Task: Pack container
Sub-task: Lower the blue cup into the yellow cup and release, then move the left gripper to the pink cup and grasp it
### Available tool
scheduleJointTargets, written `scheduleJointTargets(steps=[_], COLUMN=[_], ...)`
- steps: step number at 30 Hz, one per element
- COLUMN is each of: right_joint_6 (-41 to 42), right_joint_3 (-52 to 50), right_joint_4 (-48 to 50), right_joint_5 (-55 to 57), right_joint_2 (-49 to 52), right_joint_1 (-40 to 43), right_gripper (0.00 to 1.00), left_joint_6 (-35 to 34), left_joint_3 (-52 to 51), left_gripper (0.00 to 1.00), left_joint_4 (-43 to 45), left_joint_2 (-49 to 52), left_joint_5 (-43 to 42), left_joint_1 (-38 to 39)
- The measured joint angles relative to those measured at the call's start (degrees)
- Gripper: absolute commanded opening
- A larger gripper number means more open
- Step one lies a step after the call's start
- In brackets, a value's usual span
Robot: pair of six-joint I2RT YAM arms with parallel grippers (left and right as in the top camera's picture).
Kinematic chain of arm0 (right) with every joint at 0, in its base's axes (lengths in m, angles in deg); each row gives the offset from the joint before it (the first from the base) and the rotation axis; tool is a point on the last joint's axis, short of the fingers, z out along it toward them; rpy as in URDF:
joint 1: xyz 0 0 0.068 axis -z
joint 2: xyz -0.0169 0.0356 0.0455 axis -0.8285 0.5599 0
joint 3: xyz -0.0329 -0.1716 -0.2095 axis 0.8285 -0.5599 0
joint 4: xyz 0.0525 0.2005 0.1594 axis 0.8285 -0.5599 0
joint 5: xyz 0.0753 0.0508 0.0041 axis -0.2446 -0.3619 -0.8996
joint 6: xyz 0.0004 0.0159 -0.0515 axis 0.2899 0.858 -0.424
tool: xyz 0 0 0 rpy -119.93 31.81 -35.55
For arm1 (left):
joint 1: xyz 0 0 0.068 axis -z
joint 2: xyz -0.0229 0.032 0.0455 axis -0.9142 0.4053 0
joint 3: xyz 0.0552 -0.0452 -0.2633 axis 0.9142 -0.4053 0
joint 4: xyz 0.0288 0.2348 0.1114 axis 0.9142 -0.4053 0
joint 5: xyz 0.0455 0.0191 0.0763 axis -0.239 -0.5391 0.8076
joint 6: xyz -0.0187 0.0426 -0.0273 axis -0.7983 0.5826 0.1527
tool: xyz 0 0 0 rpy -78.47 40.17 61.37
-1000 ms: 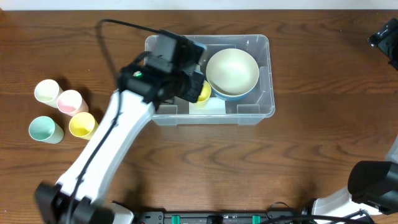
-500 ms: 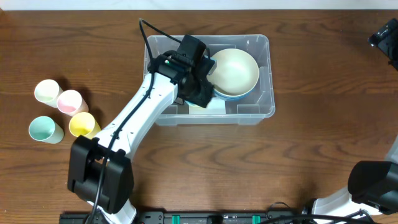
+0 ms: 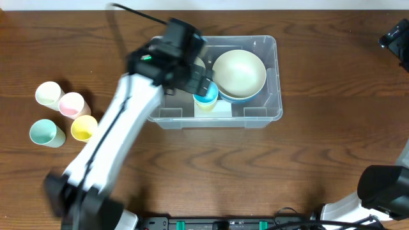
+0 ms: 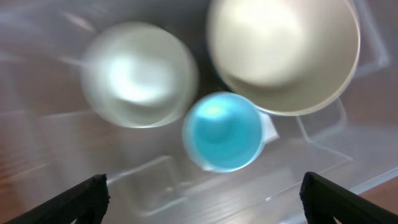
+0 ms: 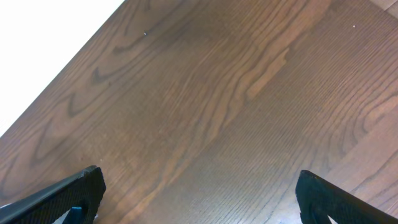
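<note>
The pink cup is still unpacked. My left gripper will swing away from the container [image 3: 273, 76] next, then go down to the cup's rim on the container side.
The clear plastic container [image 3: 273, 76] stands at the back middle of the table. Inside it a cream bowl [image 3: 238, 71] rests on a blue bowl [image 3: 238, 98]. A blue cup [image 3: 206, 94] stands upright beside them, nested in a yellow cup [image 3: 203, 106]. My left gripper [image 4: 205, 208] hovers open above the container's left half, clear of the blue cup [image 4: 222, 130], with a pale bowl [image 4: 138, 74] and the cream bowl [image 4: 283, 53] below it. My right gripper [image 5: 199, 205] is open over bare wood, holding nothing.
Several loose cups stand at the table's left: white [image 3: 48, 94], pink [image 3: 70, 104], teal [image 3: 45, 133] and yellow [image 3: 84, 128]. The right arm's dark parts sit at the far right edge [image 3: 396, 35].
My left gripper has opened and let go of the blue cup, which now sits in the yellow cup inside the container. The left arm has moved slightly towards the back of the table. The right arm has not moved.
</note>
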Motion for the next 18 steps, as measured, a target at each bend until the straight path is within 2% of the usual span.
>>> scheduleJointTargets(steps=[4, 8, 14, 18], right_joint_6=[0.00, 0.00, 0.00, 0.00], right_joint_3=[0.00, 0.00, 0.00, 0.00], right_joint_4=[0.00, -0.02, -0.02, 0.00], right_joint_5=[-0.02, -0.02, -0.02, -0.02], right_joint_2=[0.00, -0.02, 0.00, 0.00], right_joint_1=[0.00, 0.00, 0.00, 0.00], right_gripper=[0.99, 0.99, 0.99, 0.99], left_joint_6=[-2.29, -5.64, -14.03, -17.03], left_joint_3=[1.70, 2.36, -0.52, -3.17], left_gripper=[0.98, 0.98, 0.98, 0.98], left_joint_4=[-2.40, -6.08, -11.13, -11.47], left_joint_2=[-8.90, -11.54, -5.16, 0.87], left_joint_5=[6.69, 10.29, 12.13, 12.44], left_joint_1=[-6.82, -16.74, -29.77, -33.83])
